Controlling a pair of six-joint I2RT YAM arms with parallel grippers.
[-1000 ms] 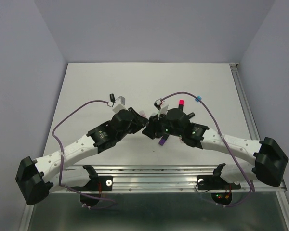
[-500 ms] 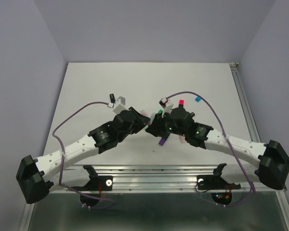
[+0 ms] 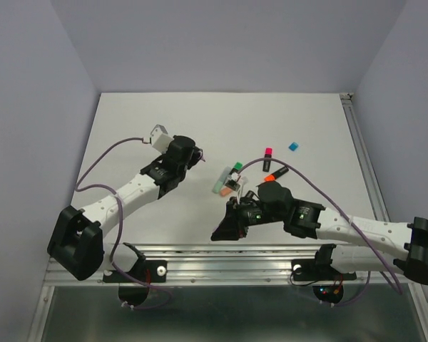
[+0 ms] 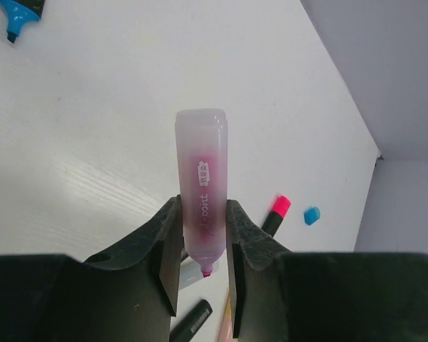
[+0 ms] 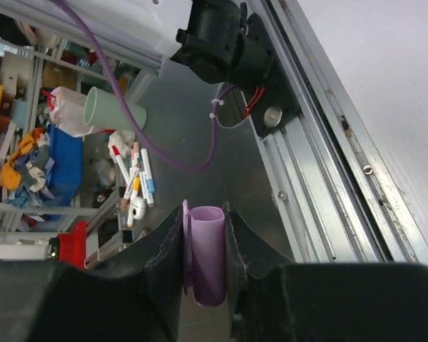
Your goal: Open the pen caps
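Observation:
My right gripper holds its purple cap, and the bare spot beside the blue cap lies outward and to its right in the top view. I will swing my right gripper outward next to release the purple cap there.
My left gripper is shut on a pale purple highlighter barrel. Its bare pink tip points back toward the wrist, with no cap on it. In the top view this gripper hovers over the table's left-middle. My right gripper is shut on a stubby purple pen cap, open end outward. It hangs at the table's near edge, aimed past the rail. A loose blue cap lies at the back right.
A pink-capped black pen, an orange-capped one and a green-capped pen among pastel barrels lie mid-table. A blue highlighter lies far left of my left wrist. The aluminium rail runs along the near edge.
The two grippers, joined mid-table, have pulled apart. The left went back-left with the barrel; the right swung toward the near edge with the purple cap, now off the pen.

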